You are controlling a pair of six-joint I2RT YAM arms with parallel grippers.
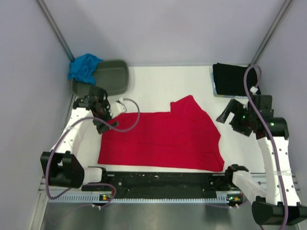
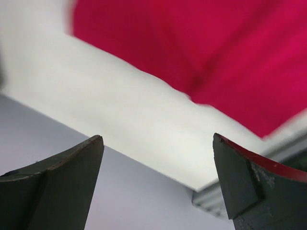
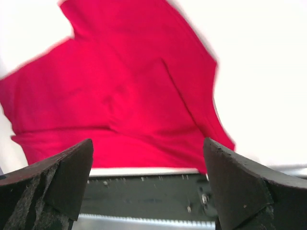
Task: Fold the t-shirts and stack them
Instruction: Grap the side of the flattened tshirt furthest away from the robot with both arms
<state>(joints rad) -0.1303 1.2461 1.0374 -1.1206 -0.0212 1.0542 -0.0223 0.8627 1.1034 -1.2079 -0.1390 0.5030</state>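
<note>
The red sleeve's far corner [image 1: 191,97] lies farther outward and to the left of my right gripper in the top view, so next my right gripper will move outward and down onto it.
The red t-shirt [image 1: 163,139] lies flat across the middle of the white table [image 1: 158,84], one sleeve pointing to the back. It also fills the top of the left wrist view [image 2: 216,57] and most of the right wrist view [image 3: 124,96]. A folded black t-shirt [image 1: 232,79] rests at the back right. The turquoise t-shirt [image 1: 85,67] is bunched at the back left. My left gripper [image 1: 104,122] [image 2: 158,182] hovers open by the red shirt's back left corner, holding nothing. My right gripper [image 1: 229,117] [image 3: 148,182] is open and empty, just off the shirt's right edge.
A grey-green oval tub [image 1: 112,76] stands at the back left, with the turquoise shirt hanging over its left rim. A black rail [image 1: 163,182] [image 3: 144,191] runs along the near table edge between the arm bases. Grey walls close in both sides.
</note>
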